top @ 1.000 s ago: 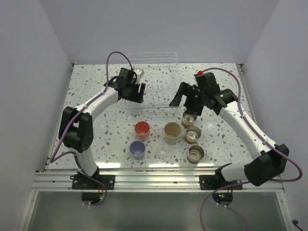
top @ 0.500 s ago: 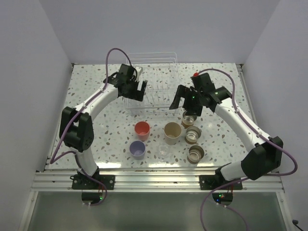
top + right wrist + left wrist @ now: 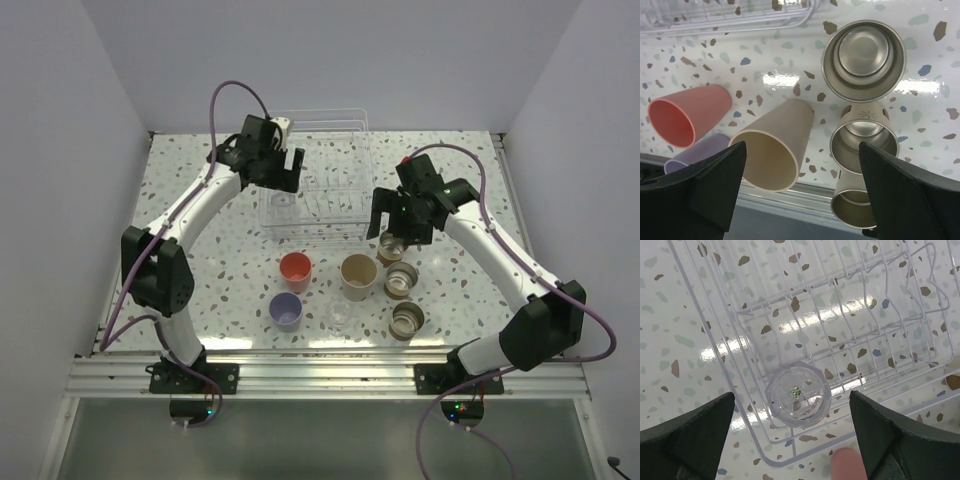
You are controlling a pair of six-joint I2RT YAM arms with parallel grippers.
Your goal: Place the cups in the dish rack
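The farthest tan cup's upturned opening has room for a finger inside, so I will lower my right gripper next onto the farthest tan cup's rim by the beige cup (image 3: 381, 256) (image 3: 829, 84).
The dish rack (image 3: 316, 232) stands at the far middle, and one clear glass cup (image 3: 797, 395) sits in its near-left corner (image 3: 283, 198). My left gripper (image 3: 280, 172) hovers over that cup, open, with its fingers (image 3: 695, 432) clear of the glass. On the table in front are a coral-red cup (image 3: 295, 268), a lavender cup (image 3: 286, 310), a beige cup (image 3: 358, 273), a second clear glass (image 3: 340, 315) and three tan cups (image 3: 392, 248) (image 3: 401, 283) (image 3: 408, 319). Above the farthest tan cup (image 3: 863, 52) my right gripper (image 3: 398, 228) hangs open and holds nothing.
The rack's thin wire prongs (image 3: 875, 305) rise to the right of the seated glass. White walls close in the table at the left, back and right. A metal rail (image 3: 320, 345) runs along the near table edge in front of the cups.
My left gripper has opened, let go of the clear glass in the rack and drawn up and back from it. My right gripper has shifted from the rack's edge to above the tan cups.
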